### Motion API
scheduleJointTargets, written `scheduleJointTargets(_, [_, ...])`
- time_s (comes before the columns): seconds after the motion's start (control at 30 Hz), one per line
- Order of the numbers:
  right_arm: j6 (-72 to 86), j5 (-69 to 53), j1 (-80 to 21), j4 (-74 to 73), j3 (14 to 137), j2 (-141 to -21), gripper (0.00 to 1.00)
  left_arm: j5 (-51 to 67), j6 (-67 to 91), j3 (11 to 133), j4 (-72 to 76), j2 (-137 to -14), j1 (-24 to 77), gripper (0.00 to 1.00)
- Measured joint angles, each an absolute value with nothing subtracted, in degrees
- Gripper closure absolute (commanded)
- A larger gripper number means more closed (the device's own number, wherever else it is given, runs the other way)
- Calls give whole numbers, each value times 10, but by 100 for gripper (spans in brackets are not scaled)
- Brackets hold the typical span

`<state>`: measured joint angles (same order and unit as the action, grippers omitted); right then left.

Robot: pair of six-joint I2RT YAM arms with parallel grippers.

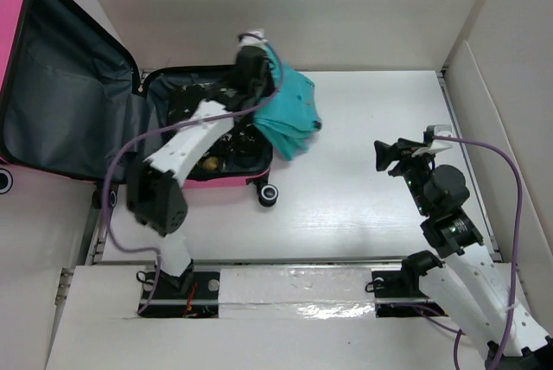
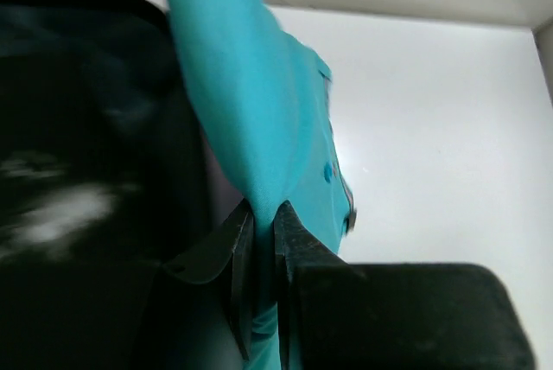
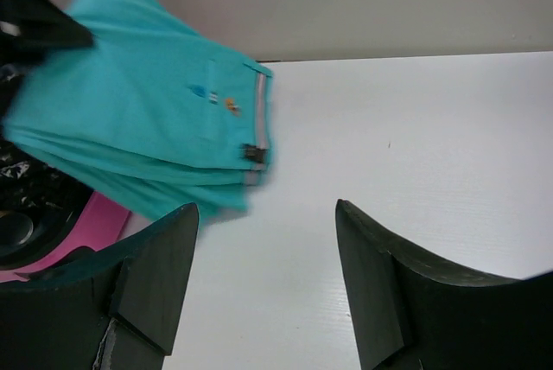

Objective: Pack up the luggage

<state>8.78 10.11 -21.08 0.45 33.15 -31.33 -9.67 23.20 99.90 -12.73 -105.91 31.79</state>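
Note:
The left gripper moves to the left in the top view next, then down to release the garment, as the luggage's base [image 1: 188, 102] [image 2: 95, 145] lies below on that side.
The pink luggage [image 1: 10, 28] lies open at the left, its dark grey lid [image 1: 60, 93] propped up at a slant and its base [image 1: 186, 106] holding dark items. My left gripper [image 1: 256, 52] is shut on a folded teal garment [image 1: 289, 111] and holds it lifted over the base's right edge. In the left wrist view the teal cloth [image 2: 259, 128] is pinched at the gripper [image 2: 262, 214]. My right gripper [image 1: 383, 156] is open and empty above the white table at the right; its wrist view shows the garment [image 3: 155, 119] ahead of its spread fingers [image 3: 164, 266].
A black suitcase wheel [image 1: 269, 194] sticks out at the base's near right corner. White walls enclose the table on the far and right sides [image 1: 501, 85]. Purple cables [image 1: 121, 171] loop off both arms.

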Motion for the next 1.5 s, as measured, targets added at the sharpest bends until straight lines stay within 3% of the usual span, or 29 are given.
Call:
scheduleJointTargets(0.23, [88,101,-211,4,331,-307,30,-86,217,788,-114,-855,107,100])
scheduleJointTargets(0.43, [88,99,-211,4,331,-300,30,-70,218,673,-99,-838,-17,100])
scheduleJointTargets(0.6, [88,96,-211,4,331,-298,30,-46,222,623,-73,-838,-53,100])
scheduleJointTargets(0.67, [88,94,-211,4,331,-298,33,-48,225,613,-66,-838,-57,87])
scheduleJointTargets(0.7, [87,92,-211,4,331,-299,35,-50,228,613,-67,-838,-57,75])
scheduleJointTargets(0.73, [86,90,-211,5,331,-299,40,-56,228,613,-67,-838,-57,55])
scheduleJointTargets(0.77, [84,85,-211,5,331,-300,54,-63,228,613,-68,-838,-59,49])
scheduleJointTargets(0.8, [84,81,-211,5,331,-302,61,-70,234,613,-69,-838,-62,46])
scheduleJointTargets(0.83, [84,76,-211,5,331,-305,76,-72,239,613,-70,-837,-65,44])
scheduleJointTargets(0.9, [78,67,-211,5,331,-312,87,-74,248,611,-74,-828,-68,44])
scheduleJointTargets(1.0, [77,53,-211,5,331,-326,95,-79,259,593,-83,-772,-70,49])
scheduleJointTargets(1.07, [77,44,-211,5,331,-334,98,-89,266,580,-94,-707,-72,60])
scheduleJointTargets(1.13, [77,36,-211,5,331,-337,100,-115,277,568,-104,-631,-72,86])
scheduleJointTargets(1.2, [78,28,-211,8,331,-338,100,-142,289,566,-113,-550,-72,100])
scheduleJointTargets(1.37, [77,-3,-211,19,331,-351,100,-272,310,583,-171,-436,-72,100])
scheduleJointTargets(1.5, [77,-26,-211,19,331,-361,100,-403,321,623,-243,-439,-73,100])
